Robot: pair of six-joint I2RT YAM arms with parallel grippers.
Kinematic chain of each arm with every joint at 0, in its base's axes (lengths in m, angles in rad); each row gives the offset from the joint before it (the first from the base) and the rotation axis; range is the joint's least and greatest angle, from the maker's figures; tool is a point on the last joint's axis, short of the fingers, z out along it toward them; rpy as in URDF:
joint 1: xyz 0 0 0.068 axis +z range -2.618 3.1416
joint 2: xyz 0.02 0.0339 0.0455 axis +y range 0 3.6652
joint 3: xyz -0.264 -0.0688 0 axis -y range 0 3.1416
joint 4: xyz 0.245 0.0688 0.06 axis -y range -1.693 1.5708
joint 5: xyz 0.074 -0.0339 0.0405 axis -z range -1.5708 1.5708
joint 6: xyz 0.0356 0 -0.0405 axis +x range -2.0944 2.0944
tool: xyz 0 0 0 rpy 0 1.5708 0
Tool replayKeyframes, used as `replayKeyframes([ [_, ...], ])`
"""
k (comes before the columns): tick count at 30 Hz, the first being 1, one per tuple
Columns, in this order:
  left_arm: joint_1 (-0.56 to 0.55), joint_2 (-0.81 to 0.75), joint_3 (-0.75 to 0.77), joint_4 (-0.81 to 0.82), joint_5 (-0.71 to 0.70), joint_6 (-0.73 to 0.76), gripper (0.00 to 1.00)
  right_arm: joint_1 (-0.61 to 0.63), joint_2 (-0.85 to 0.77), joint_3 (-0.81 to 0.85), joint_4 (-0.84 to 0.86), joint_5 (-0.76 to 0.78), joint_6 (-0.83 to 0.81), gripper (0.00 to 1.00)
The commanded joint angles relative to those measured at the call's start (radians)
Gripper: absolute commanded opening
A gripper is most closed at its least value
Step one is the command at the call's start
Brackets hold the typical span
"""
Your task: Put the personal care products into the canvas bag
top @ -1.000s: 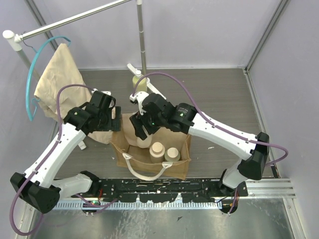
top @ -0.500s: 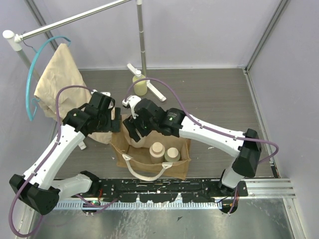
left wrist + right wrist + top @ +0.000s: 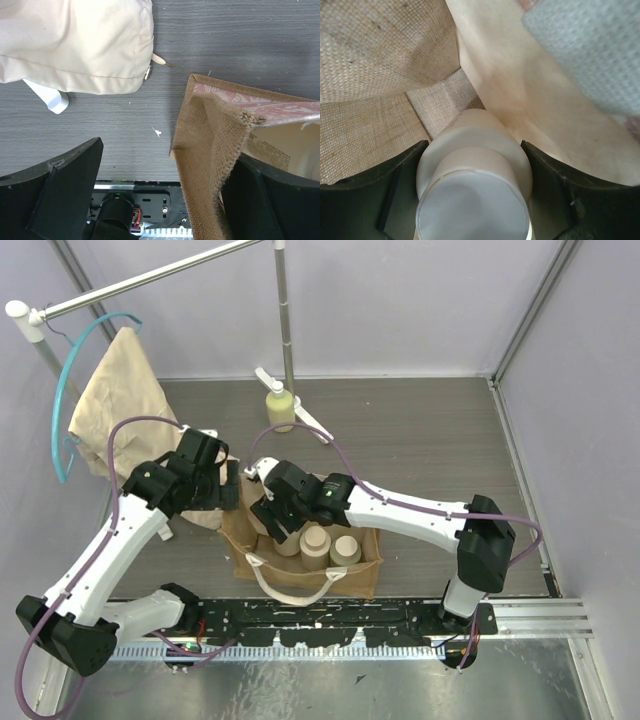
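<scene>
Next, my right gripper lowers the cream bottle beside the other capped ones and releases it, since the bag's bare woven bottom is below the gripper.
The tan canvas bag (image 3: pixel 362 575) stands open near the front edge, its white handle looped over the front. My right gripper (image 3: pixel 278 530) is down inside the bag's left half, shut on a cream bottle (image 3: pixel 475 150) with a wide cap, held just above the woven bottom. Two more cream-capped bottles (image 3: pixel 315 538) (image 3: pixel 346 548) stand inside at the right. The yellow-green pump bottle (image 3: pixel 279 408) stands on the table at the back. My left gripper (image 3: pixel 228 495) is open at the bag's left rim. The burlap wall (image 3: pixel 210 150) lies against its right finger (image 3: pixel 270 200).
A limp beige cloth (image 3: pixel 110 410) hangs from a blue hanger (image 3: pixel 62 390) at the back left and also shows in the left wrist view (image 3: pixel 75 45). A metal pole (image 3: pixel 285 320) rises behind the pump bottle. The black mounting rail (image 3: pixel 350 625) runs along the front edge.
My right gripper has moved left and down into the bag with the cream bottle. My left gripper has stayed at the bag's left rim, shifting slightly.
</scene>
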Motion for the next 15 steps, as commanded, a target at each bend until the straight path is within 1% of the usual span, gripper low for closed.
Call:
replayKeyframes([
  [1,-0.001,-0.02,-0.024,-0.065,-0.042,-0.002,0.98,0.011,0.001,0.0,0.103,0.001,-0.001,0.01],
  [15,-0.001,-0.046,-0.035,-0.058,-0.049,-0.014,0.98,0.02,0.168,0.042,0.016,0.037,-0.027,0.01],
])
